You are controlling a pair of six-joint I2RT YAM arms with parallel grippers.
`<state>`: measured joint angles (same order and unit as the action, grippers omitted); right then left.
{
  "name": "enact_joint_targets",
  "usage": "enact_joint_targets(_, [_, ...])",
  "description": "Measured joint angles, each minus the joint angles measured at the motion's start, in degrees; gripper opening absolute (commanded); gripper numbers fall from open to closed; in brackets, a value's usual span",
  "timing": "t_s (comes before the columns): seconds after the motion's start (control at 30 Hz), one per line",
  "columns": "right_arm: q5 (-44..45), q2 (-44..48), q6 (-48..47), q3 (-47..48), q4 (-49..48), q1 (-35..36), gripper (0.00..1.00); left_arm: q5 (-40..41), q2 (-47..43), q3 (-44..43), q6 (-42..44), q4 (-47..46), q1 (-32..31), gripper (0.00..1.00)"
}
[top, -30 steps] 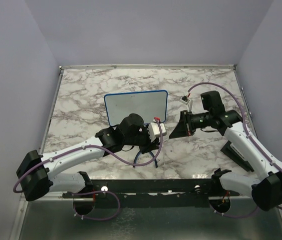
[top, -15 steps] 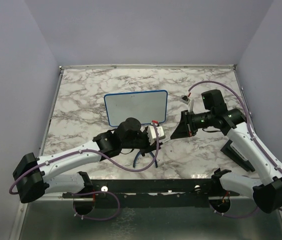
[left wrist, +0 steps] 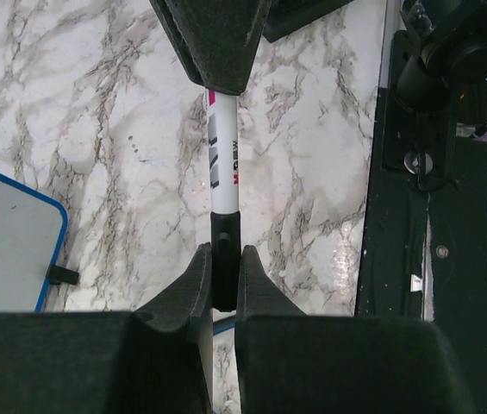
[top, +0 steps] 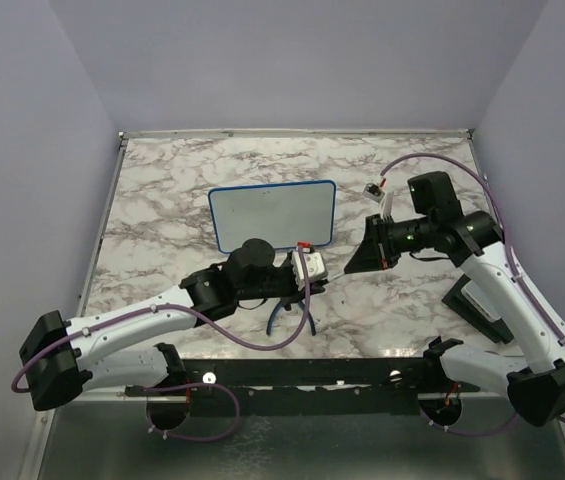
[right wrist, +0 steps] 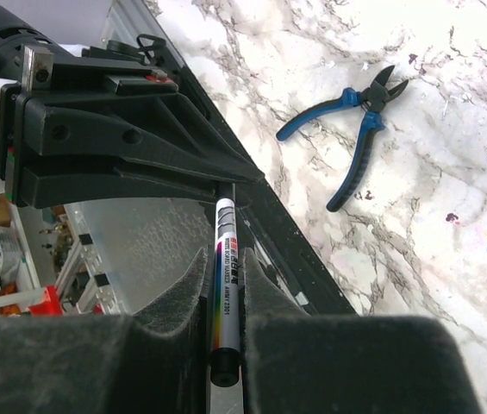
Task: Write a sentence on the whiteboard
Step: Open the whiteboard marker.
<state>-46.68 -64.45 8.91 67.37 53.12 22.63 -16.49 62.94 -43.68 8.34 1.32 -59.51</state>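
The black cap covers the marker's tip. My left gripper will next pull the cap away, turn down and lower to let go of it on bare marble (top: 246, 312) beside the pliers.
The whiteboard (top: 272, 213) stands mid-table with its blue frame; its face is blank and no sentence shows on it. Its corner shows in the left wrist view (left wrist: 6, 241). A white marker (top: 337, 272) is held level between both grippers, above the table just right of the board. My left gripper (top: 322, 277) (left wrist: 223, 259) is shut on the marker's black cap (left wrist: 225, 246). My right gripper (top: 354, 266) (right wrist: 226, 263) is shut on the marker's body (right wrist: 224, 276). The two grippers face each other, tips close.
Blue-handled pliers (top: 290, 312) (right wrist: 346, 129) lie on the marble below my left wrist. A black block (top: 472, 305) lies at the right near the right arm. The black base rail (top: 302, 375) runs along the near edge.
My left arm has lowered and drawn back toward the near edge. My right arm has shifted slightly right. Both stay shut on the marker.
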Motion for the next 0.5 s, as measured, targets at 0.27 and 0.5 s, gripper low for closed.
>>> enact_joint_targets(0.27, [1.51,0.09,-0.02,2.64,2.38,0.17,0.0,0.57,-1.05,0.39,0.92,-1.01,-0.26,0.0])
enact_joint_targets(0.5, [8.5,2.4,-1.53,5.66,5.38,-1.73,0.0,2.49,-1.49,4.63,1.6,9.55,-0.44,0.0])
